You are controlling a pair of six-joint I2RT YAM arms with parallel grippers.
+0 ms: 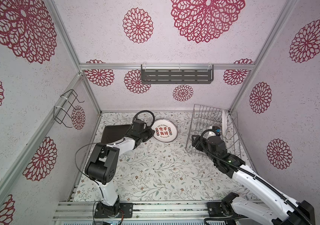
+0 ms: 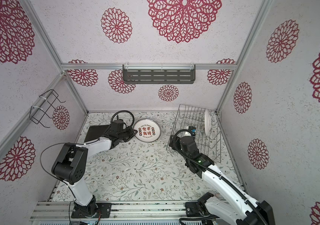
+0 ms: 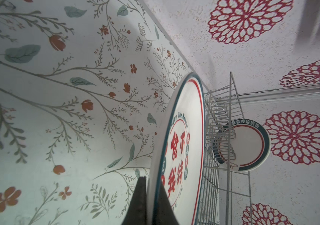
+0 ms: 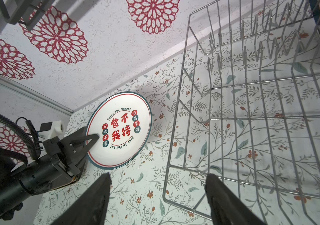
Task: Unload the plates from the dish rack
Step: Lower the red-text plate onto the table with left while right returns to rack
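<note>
The round plate is still hovering above the table, so next the left gripper will move down onto the clear floral table beneath the plate and let go of the plate's rim.
A round white plate with red Chinese characters (image 1: 165, 130) (image 4: 119, 130) lies face up, low over the floral table at the back middle. My left gripper (image 3: 151, 181) (image 1: 152, 132) is shut on its left rim, one finger over the face and one under. Beneath the left arm lies a dark square plate (image 1: 114, 133). The silver wire dish rack (image 1: 198, 124) (image 4: 252, 120) stands at the back right. A teal-rimmed white plate (image 1: 224, 121) (image 3: 248, 148) stands upright at its far end. My right gripper (image 4: 158, 176) is open and empty, with the rack's near left corner between its fingers.
A dark grey slotted shelf (image 1: 176, 76) hangs on the back wall. A small black wire holder (image 1: 67, 109) is fixed to the left wall. Patterned walls close in three sides, and an aluminium rail (image 1: 165, 210) runs along the front by the arm bases.
</note>
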